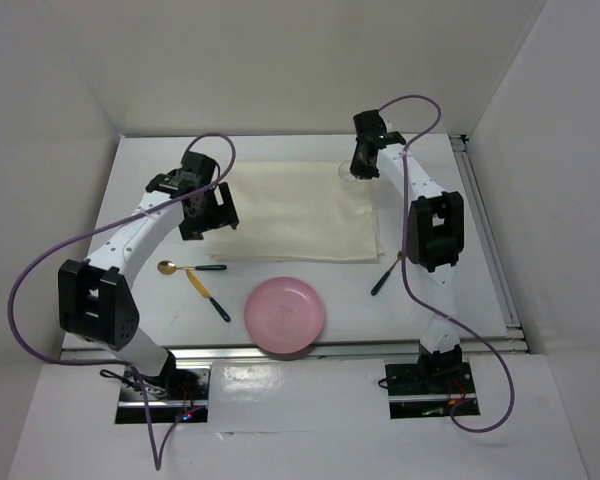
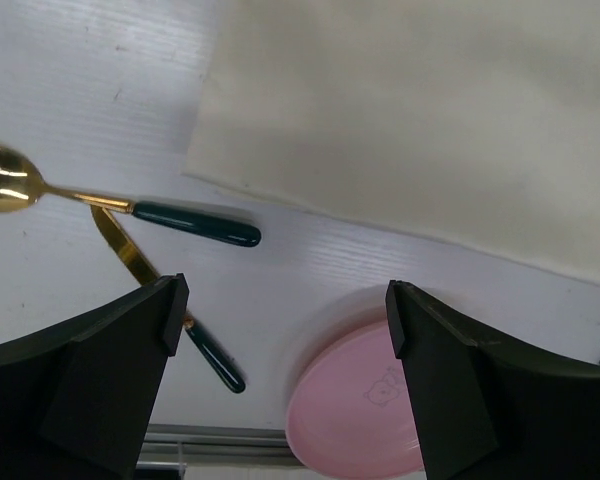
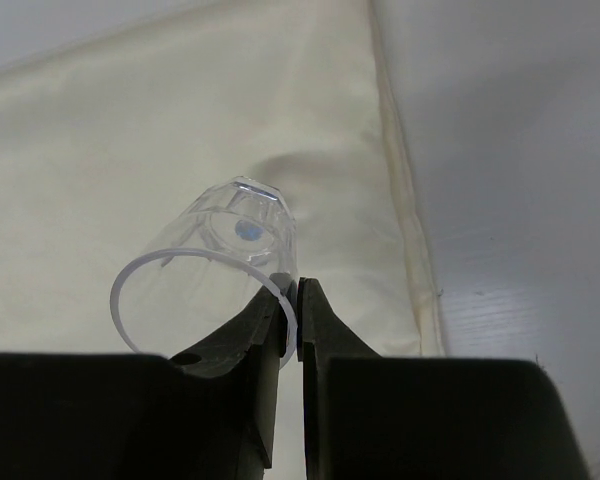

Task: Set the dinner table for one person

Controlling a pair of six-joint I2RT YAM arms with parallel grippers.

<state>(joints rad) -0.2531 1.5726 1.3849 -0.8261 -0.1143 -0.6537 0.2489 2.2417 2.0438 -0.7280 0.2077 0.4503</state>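
My right gripper is just above the cloth, so it needs to go down, stand the glass on the cloth's far corner and let go of the glass's rim.
The white dinner table (image 1: 150, 180) bears a cream cloth (image 1: 290, 210) at its middle back. My right gripper (image 1: 359, 168) is shut on the rim of a clear glass (image 3: 205, 285), one finger inside and one outside, over the cloth's far right corner (image 3: 130, 150). My left gripper (image 1: 208, 212) is open and empty, above the cloth's left edge. Under it, in the left wrist view, lie a gold spoon (image 2: 130, 208) with a dark green handle, a matching knife (image 2: 170, 310) and a pink plate (image 2: 365, 420).
The pink plate (image 1: 285, 315) sits at the table's front edge, with the spoon (image 1: 185, 267) and knife (image 1: 208, 295) to its left. A third dark-handled utensil (image 1: 385, 275) lies right of the cloth. Metal rails (image 1: 490, 240) run along the right and front edges.
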